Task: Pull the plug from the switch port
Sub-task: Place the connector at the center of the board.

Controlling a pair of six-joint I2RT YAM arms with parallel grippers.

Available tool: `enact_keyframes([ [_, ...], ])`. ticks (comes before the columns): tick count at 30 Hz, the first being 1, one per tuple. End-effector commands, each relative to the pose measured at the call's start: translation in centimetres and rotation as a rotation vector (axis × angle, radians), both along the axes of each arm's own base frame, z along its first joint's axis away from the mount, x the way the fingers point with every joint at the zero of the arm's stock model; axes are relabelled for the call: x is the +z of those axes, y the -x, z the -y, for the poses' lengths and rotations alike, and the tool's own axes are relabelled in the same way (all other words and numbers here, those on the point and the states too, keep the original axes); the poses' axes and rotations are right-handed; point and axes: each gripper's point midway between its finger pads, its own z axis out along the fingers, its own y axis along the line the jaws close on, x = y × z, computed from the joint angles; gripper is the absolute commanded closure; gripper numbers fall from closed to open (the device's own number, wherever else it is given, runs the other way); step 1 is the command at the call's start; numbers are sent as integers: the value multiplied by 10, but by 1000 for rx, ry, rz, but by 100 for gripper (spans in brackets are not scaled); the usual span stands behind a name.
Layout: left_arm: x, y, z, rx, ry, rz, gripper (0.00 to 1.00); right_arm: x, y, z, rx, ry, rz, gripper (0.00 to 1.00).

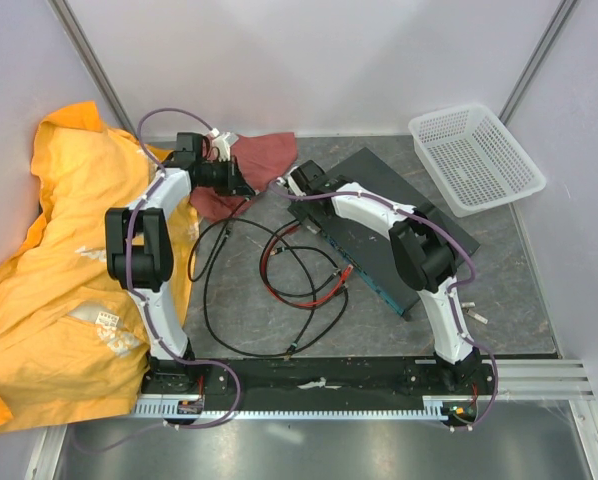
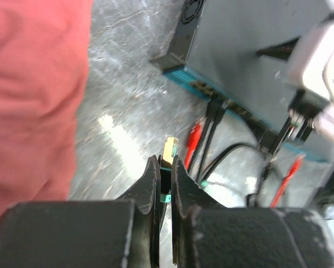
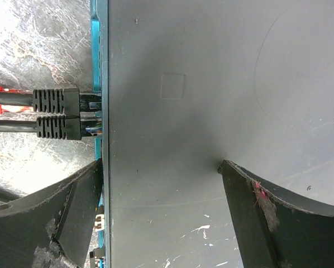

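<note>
My left gripper lowers and draws the plug back to the table by the red cloth next, then opens, since the plug is clear of the switch (image 1: 379, 175).
The switch (image 1: 379, 175) is a flat dark slab lying at an angle right of centre, its teal edge (image 3: 97, 56) facing left. Close up it fills the right wrist view (image 3: 211, 84), and it also shows in the left wrist view (image 2: 239, 56). My left gripper (image 2: 166, 159) is shut on a plug (image 2: 169, 148) with a pale yellow tip and a black cable, held clear of the switch over bare table. In the overhead view the left gripper (image 1: 234, 178) is by the red cloth. My right gripper (image 3: 160, 164) is open, one finger beside the teal edge and one over the switch top. Two black plugs (image 3: 58, 114) sit in ports.
Black cable (image 1: 219, 300) and red cable (image 1: 279, 265) loop across the table's middle. A red cloth (image 1: 249, 165) lies behind the left gripper, a yellow cloth (image 1: 59, 280) is heaped at the left, and a white mesh basket (image 1: 476, 158) stands at the back right.
</note>
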Motion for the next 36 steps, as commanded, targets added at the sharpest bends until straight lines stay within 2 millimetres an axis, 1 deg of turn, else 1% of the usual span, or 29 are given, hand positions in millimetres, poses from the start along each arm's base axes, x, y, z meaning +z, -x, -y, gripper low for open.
enact_keyframes([
  [1, 1, 19, -28, -84, -218, 120, 99, 16, -33, 25, -78, -46, 91, 8],
  [2, 1, 26, -32, -89, -240, 119, 98, 18, -33, 24, -76, -52, 94, 8],
  [4, -1, 32, -40, -108, -294, 139, 99, 22, -34, 23, -75, -64, 100, 8],
  [5, -6, 39, -43, -116, -311, 123, 98, 23, -33, 22, -75, -64, 102, 8],
  [7, -2, 44, -54, -121, -373, 156, 99, 27, -35, 22, -73, -65, 109, 8],
  [8, -9, 50, -58, -129, -394, 150, 98, 27, -35, 22, -72, -64, 109, 8],
  [9, -6, 51, -64, -124, -432, 167, 98, 27, -34, 22, -72, -65, 106, 8],
  [11, -10, 53, -72, -149, -491, 194, 98, 28, -35, 21, -72, -68, 107, 8],
  [12, -10, 49, -77, -143, -525, 213, 98, 27, -34, 21, -74, -71, 106, 8],
  [13, -7, 43, -77, -141, -532, 234, 98, 27, -34, 20, -72, -76, 103, 8],
  [14, -3, 38, -76, -133, -527, 248, 94, 27, -34, 20, -74, -78, 103, 8],
  [15, 0, 32, -72, -133, -507, 270, 86, 25, -33, 20, -73, -77, 99, 8],
  [17, 2, 20, -64, -131, -458, 268, 74, 23, -32, 20, -71, -77, 93, 7],
  [18, 2, 17, -59, -134, -432, 265, 65, 22, -32, 21, -72, -73, 91, 7],
  [19, 6, 7, -55, -109, -411, 257, 61, 22, -32, 20, -71, -75, 90, 7],
  [21, 12, -2, -52, -87, -398, 260, 54, 24, -32, 20, -70, -79, 93, 7],
  [22, 25, -10, -49, -70, -393, 284, 53, 24, -32, 19, -69, -81, 94, 7],
  [24, 42, -16, -43, -57, -366, 308, 51, 25, -33, 19, -67, -83, 97, 7],
  [25, 58, -21, -38, -53, -339, 339, 51, 27, -34, 20, -67, -82, 100, 7],
  [26, 63, -23, -33, -53, -306, 339, 50, 28, -35, 20, -70, -83, 106, 7],
  [28, 77, -21, -10, -61, -141, 296, 48, 31, -36, 23, -77, -88, 110, 7],
  [29, 77, -19, 7, -114, -23, 280, 48, 31, -36, 24, -78, -90, 109, 7],
  [30, 77, -16, 18, -83, 70, 194, 48, 34, -36, 29, -86, -95, 109, 7],
  [31, 70, -14, 28, -83, 117, 146, 48, 34, -36, 31, -88, -97, 106, 7],
  [32, 70, -18, 38, -98, 162, 159, 48, 35, -35, 34, -91, -96, 100, 7],
  [33, 56, -18, 46, -93, 185, 110, 48, 34, -34, 40, -98, -94, 94, 7],
  [34, 45, -13, 59, -115, 189, 90, 48, 34, -33, 42, -99, -98, 87, 7],
  [35, 38, -11, 67, -131, 195, 78, 48, 34, -31, 44, -103, -102, 79, 7],
  [36, 28, -13, 74, -140, 210, 60, 48, 35, -30, 49, -111, -114, 69, 6],
])
